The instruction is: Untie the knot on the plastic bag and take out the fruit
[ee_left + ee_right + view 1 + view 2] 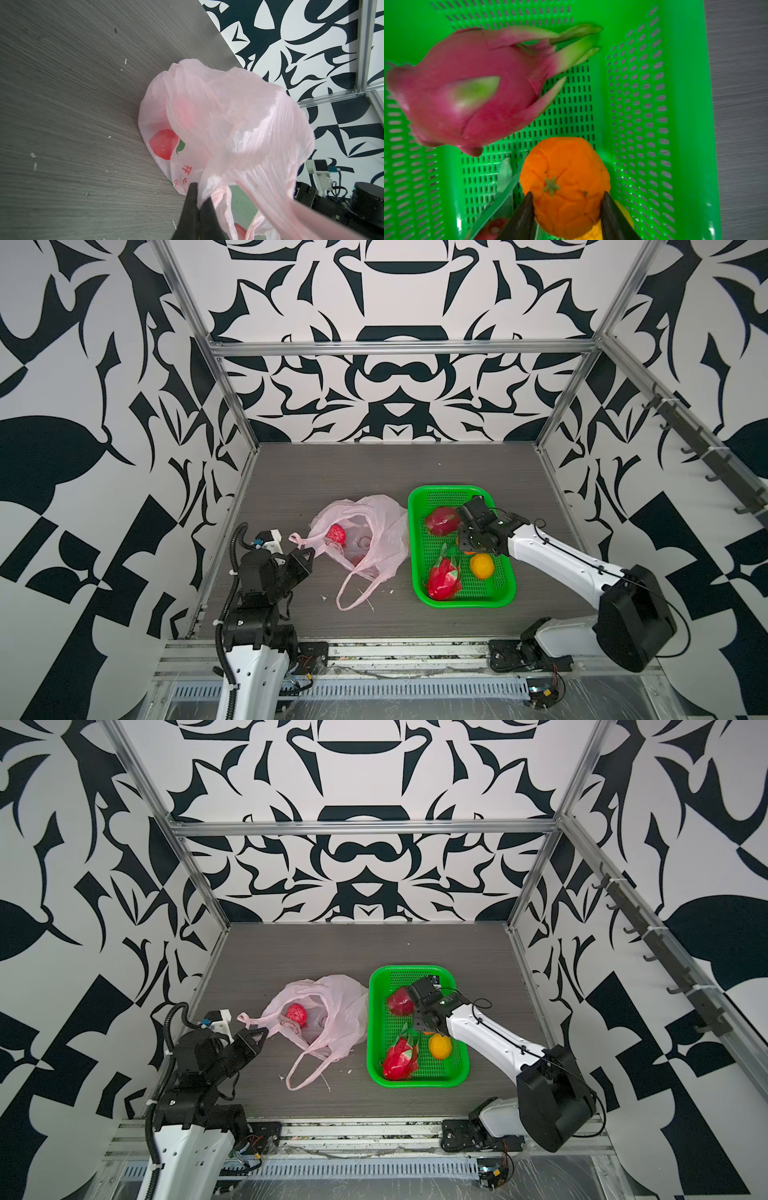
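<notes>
The orange goes down a little in my right gripper to the basket's perforated bottom and is released next, since that bottom lies open just below my right gripper.
The pink plastic bag (pixel 376 526) (pixel 239 116) lies open on the table, with a bumpy red fruit (pixel 336 535) (pixel 296 1014) inside. My left gripper (pixel 304 554) (pixel 199 200) is shut on a pinch of the bag's plastic at its left handle. The knot is out of view; one loop handle (pixel 351 593) lies loose. My right gripper (pixel 568 194) (pixel 468 546) is shut on an orange (pixel 564 166), low inside the green basket (pixel 465 603). Two dragon fruits (pixel 441 520) (pixel 444 578) and a second orange (pixel 482 565) rest in the basket.
The basket's perforated wall (pixel 691 104) stands close beside the held orange, and one dragon fruit (pixel 467 89) lies just ahead of it. Small white scraps (pixel 368 601) dot the grey table (pixel 311 472). Metal frame posts (pixel 245 431) border the table.
</notes>
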Robot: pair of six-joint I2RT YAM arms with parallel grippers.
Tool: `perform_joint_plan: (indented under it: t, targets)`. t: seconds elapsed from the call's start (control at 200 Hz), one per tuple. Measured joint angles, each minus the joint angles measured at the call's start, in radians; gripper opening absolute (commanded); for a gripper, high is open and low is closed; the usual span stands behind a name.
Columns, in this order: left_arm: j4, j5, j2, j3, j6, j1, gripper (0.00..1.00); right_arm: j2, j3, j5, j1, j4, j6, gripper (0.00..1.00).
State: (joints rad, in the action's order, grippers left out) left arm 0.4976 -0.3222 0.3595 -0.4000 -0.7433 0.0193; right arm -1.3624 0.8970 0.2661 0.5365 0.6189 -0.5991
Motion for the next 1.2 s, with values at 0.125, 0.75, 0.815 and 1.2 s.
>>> perform_joint_plan:
  t: [0.125, 0.75, 0.815, 1.2]
  targets:
    - [0.000, 0.000, 0.005, 0.000, 0.000, 0.000, 0.00, -0.015, 0.000, 0.000, -0.011, -0.019, 0.001, 0.36]
    - [0.000, -0.009, 0.007, 0.000, 0.011, 0.000, 0.00, -0.076, 0.026, -0.003, -0.020, -0.037, 0.026, 0.69]
    - [0.000, -0.013, 0.011, 0.000, 0.011, 0.000, 0.00, -0.074, 0.032, -0.003, -0.020, -0.033, 0.026, 0.71]
    - [0.000, -0.019, 0.016, 0.000, 0.011, 0.000, 0.00, 0.018, 0.048, -0.003, -0.020, 0.036, 0.018, 0.77]
